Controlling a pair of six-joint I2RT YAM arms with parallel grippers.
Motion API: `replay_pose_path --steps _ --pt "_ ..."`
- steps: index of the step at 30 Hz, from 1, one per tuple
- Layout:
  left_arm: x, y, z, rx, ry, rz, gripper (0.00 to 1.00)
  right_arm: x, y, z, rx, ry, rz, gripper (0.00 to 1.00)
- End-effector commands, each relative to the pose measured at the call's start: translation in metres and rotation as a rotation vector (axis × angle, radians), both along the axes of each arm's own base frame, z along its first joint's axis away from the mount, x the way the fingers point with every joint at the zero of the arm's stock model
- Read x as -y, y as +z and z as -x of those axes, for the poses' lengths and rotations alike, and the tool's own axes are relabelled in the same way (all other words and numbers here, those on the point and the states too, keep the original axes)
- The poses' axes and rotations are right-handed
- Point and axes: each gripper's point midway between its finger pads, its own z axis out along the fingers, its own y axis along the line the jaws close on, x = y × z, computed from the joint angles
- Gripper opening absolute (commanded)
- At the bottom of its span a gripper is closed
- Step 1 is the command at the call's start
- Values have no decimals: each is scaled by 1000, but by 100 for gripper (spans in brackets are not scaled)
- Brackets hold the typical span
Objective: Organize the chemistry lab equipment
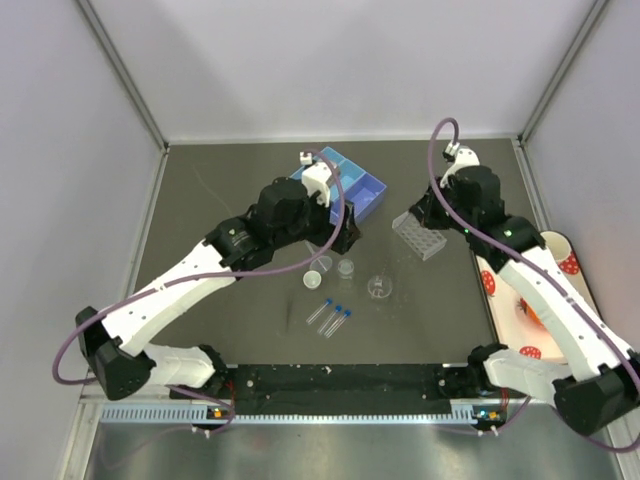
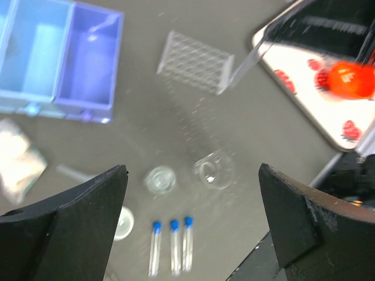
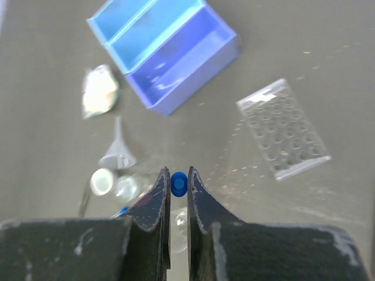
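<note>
The holes at the far corner of the clear holed rack are empty. My right gripper will move over that corner next and go down to release the test tube.
Three blue-capped test tubes (image 1: 328, 318) lie side by side on the dark table and also show in the left wrist view (image 2: 171, 246). My left gripper (image 2: 192, 171) is open and empty, high above them, the small clear beakers (image 1: 346, 268) and the round dish (image 1: 379, 288). My right gripper (image 3: 179, 175) is shut on a fourth blue-capped test tube (image 3: 179, 184), seen end-on between the fingers. It hovers beside the clear holed rack (image 3: 283, 129), which lies on the table (image 1: 422, 236). A small funnel (image 3: 118, 153) lies on its side near the beakers. I cannot make out the blue-tipped stick.
A blue compartment box (image 1: 345, 185) sits at the back centre, with a crumpled clear wrapper (image 3: 99, 91) next to it. The strawberry-patterned tray (image 1: 575, 270) with an orange bowl (image 2: 350, 79) lies at the right edge. Grey walls close in the table.
</note>
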Motion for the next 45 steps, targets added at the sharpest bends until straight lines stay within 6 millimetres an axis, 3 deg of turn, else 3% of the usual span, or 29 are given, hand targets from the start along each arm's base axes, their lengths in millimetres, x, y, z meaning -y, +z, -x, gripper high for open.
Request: replay_pose_path --steps 1,2,3,4,10,19,24,28,45 --pt "-49 -17 -5 22 201 -73 99 44 3 -45 64 -268 145 0" --pt "-50 -17 -3 27 201 -54 99 47 -3 -53 56 -290 159 0" --pt "-55 -30 1 11 208 -65 99 51 -5 -59 58 -312 166 0" --pt "-59 -27 6 13 215 -38 99 55 -7 -65 63 -326 168 0" --pt "-74 -47 18 -4 238 -20 99 51 -17 -101 94 -333 172 0" --pt "-71 -74 32 -58 198 -6 96 59 -48 -144 59 -412 230 0" --pt "-74 -83 37 -61 196 7 96 69 -56 -158 54 -452 246 0" --pt "-74 -86 40 -59 186 11 96 66 -64 -167 42 -446 253 0" --pt "-77 -81 44 -36 175 37 96 69 -92 -173 8 -447 309 0"
